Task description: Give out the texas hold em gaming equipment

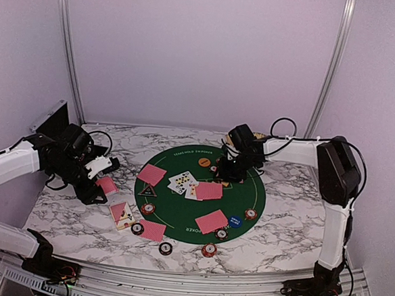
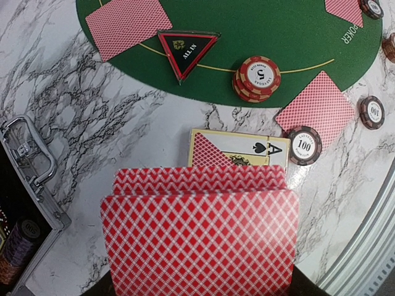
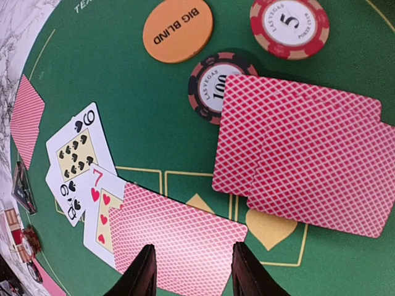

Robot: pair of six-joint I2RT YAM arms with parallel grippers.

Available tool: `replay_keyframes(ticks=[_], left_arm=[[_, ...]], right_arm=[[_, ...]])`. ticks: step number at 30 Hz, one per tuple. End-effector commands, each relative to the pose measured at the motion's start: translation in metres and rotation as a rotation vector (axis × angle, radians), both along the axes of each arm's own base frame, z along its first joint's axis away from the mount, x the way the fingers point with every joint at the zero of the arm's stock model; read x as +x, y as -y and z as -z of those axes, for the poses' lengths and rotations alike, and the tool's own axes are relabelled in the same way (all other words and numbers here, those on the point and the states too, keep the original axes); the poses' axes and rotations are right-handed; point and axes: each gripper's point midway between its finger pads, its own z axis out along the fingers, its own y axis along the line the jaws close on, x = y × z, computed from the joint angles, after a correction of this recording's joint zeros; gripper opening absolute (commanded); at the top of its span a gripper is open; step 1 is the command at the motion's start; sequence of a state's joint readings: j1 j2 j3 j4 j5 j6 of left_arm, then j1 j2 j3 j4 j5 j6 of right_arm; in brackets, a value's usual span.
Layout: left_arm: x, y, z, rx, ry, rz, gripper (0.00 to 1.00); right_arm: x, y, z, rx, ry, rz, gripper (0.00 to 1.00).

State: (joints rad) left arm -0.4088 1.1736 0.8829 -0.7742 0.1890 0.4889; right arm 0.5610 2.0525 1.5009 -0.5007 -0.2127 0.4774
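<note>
My left gripper lowers the deck onto the bare marble beside the ace of spades box next and releases it clear of the chips. That marble lies below the gripper.
My left gripper is off the mat's left edge, shut on a deck of red-backed cards that hides its fingers. Ahead of it lie a card box with an ace of spades pictured on it, a 100 chip, a stack of 5 chips and the black triangle button. My right gripper hangs open over the green mat, its fingers either side of a face-down card that overlaps a 7 of hearts. Two more face-down cards, a 100 chip and the orange button lie beyond.
Pairs of face-down cards and chips lie around the mat's rim, with a blue button near the front right. An open case with chips sits at the left. A metal rail runs along the table's front.
</note>
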Motion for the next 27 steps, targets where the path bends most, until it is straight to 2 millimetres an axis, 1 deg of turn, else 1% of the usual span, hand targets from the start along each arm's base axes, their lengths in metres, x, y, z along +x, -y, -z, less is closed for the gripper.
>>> replay_keyframes(ticks=[1,4,7,11,14,17,21,24,27], left_arm=[[0.006,0.001,-0.01,-0.025,0.029,-0.013,0.0],[0.006,0.0,-0.009,-0.025,0.025,-0.016,0.0],[0.007,-0.002,-0.009,-0.028,0.027,-0.021,0.0],[0.01,-0.004,-0.009,-0.032,0.029,-0.03,0.0],[0.01,-0.005,-0.01,-0.036,0.033,-0.034,0.0],[0.011,-0.006,-0.011,-0.038,0.037,-0.039,0.0],[0.012,-0.007,-0.011,-0.04,0.038,-0.046,0.0],[0.012,-0.009,-0.009,-0.039,0.035,-0.054,0.0],[0.015,-0.013,-0.004,-0.026,0.035,-0.069,0.0]], right_arm=[[0.005,-0.001,0.022,-0.011,-0.027,0.001,0.41],[0.005,0.0,0.028,-0.017,-0.031,0.005,0.41],[-0.002,0.0,0.032,-0.003,-0.039,0.006,0.41],[-0.018,-0.006,0.037,0.019,-0.058,-0.011,0.4],[-0.029,-0.015,0.036,0.036,-0.066,-0.028,0.39],[-0.037,-0.017,0.03,0.036,-0.058,-0.029,0.39],[-0.035,-0.015,0.017,0.042,-0.032,-0.01,0.39],[-0.03,-0.015,0.003,0.042,-0.005,0.0,0.38],[-0.023,-0.013,-0.018,0.043,0.037,0.014,0.4]])
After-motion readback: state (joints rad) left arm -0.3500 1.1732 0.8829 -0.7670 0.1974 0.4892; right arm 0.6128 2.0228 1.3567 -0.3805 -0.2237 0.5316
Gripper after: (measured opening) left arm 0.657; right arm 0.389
